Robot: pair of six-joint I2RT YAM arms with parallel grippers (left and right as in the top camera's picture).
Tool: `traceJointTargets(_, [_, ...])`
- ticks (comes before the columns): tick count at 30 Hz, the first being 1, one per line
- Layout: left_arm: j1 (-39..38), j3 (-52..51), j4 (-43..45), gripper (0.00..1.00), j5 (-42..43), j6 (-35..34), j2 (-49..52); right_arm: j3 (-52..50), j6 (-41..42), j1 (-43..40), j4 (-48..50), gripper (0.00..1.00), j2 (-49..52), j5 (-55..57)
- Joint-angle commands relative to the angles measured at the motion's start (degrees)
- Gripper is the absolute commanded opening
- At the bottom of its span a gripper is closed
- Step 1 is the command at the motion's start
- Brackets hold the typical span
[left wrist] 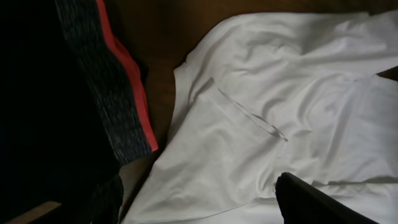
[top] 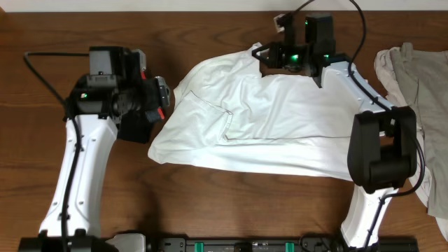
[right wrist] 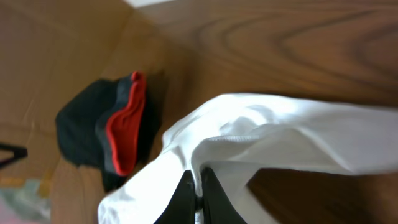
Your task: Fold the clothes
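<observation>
The shirt's middle (top: 234, 114) is on my right gripper's base side, so next I'll move the pinched fold back and release it over there.
The clothes are one white T-shirt (top: 280, 126) spread crumpled across the middle of the table, also filling the left wrist view (left wrist: 267, 124). My right gripper (top: 264, 57) is at the shirt's far edge, and in the right wrist view (right wrist: 196, 186) it is shut on a raised fold of the white fabric (right wrist: 261, 134), which lifts off the wood. My left gripper (top: 159, 98) hovers by the shirt's left edge. It stands open (left wrist: 199, 205), with one dark finger (left wrist: 311, 199) over the cloth and nothing held.
A black garment with an orange-and-grey waistband (left wrist: 124, 93) lies to the left of the shirt, seen also from the right wrist (right wrist: 118, 130). A beige garment (top: 413, 91) lies at the table's right edge. The table is bare wood (top: 210, 28) along the far side.
</observation>
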Motion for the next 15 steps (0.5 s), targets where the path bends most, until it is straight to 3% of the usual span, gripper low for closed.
traceJointTargets(1, [0.2, 1.2, -1.0, 0.80, -0.3, 0.0, -0.5, 0.2, -7.3, 2.3, -3.8, 0.01, -0.1, -4.6])
traceJointTargets(8, [0.2, 1.2, -2.3, 0.80, -0.3, 0.2, -0.5, 0.2, -28.0, 9.4, -22.6, 0.01, -0.2, -3.4])
traceJointTargets(13, [0.2, 1.2, -2.3, 0.80, -0.3, 0.2, -0.5, 0.2, -37.9, 13.2, -34.1, 0.04, -0.2, 4.2])
traceJointTargets(15, [0.2, 1.2, -2.3, 0.80, -0.3, 0.2, -0.5, 0.2, -37.9, 13.7, -34.7, 0.06, -0.5, 5.6])
